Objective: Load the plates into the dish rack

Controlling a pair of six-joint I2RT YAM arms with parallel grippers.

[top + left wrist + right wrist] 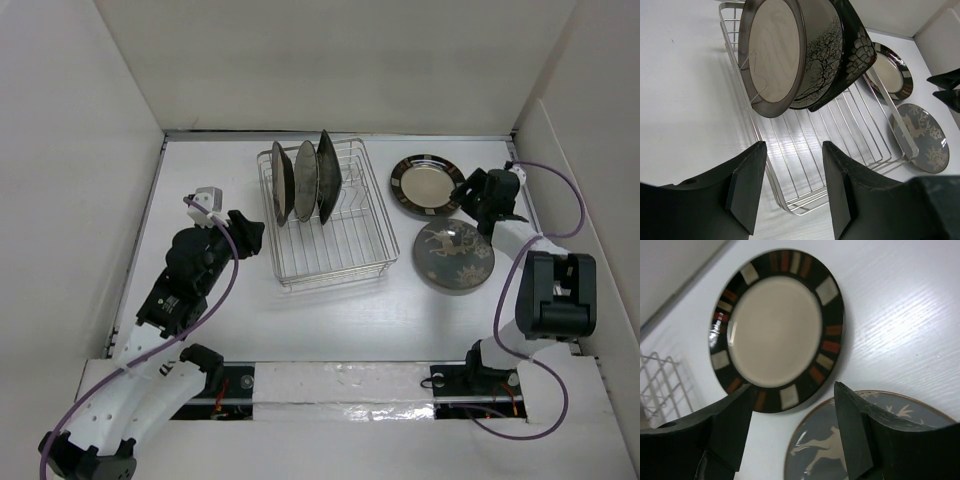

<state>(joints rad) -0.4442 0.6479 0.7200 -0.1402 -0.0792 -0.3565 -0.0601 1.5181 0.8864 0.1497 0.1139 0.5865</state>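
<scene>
The black-rimmed plate lies flat below my right gripper's open fingers. I should next lower and tilt them around the plate's rim opposite the rack, where bare tabletop shows.
The silver wire dish rack (330, 272) stands mid-table with three plates upright in its tines: a dark-rimmed pale one (771, 55), the cream branch-pattern plate (822, 60) and the black flower plate (858, 50). The black-rimmed plate with pale centre (425, 185) and the grey deer plate (455, 257) lie flat to the right of the rack. My left gripper (249, 231) is open and empty, just left of the rack (805, 165). My right gripper (468, 192) is open and empty, above the table between the black-rimmed plate (775, 330) and the deer plate (835, 450).
White walls enclose the table on the left, back and right. The right gripper's fingers (946, 90) show at the right edge of the left wrist view. A rack corner (660, 385) shows at the left of the right wrist view.
</scene>
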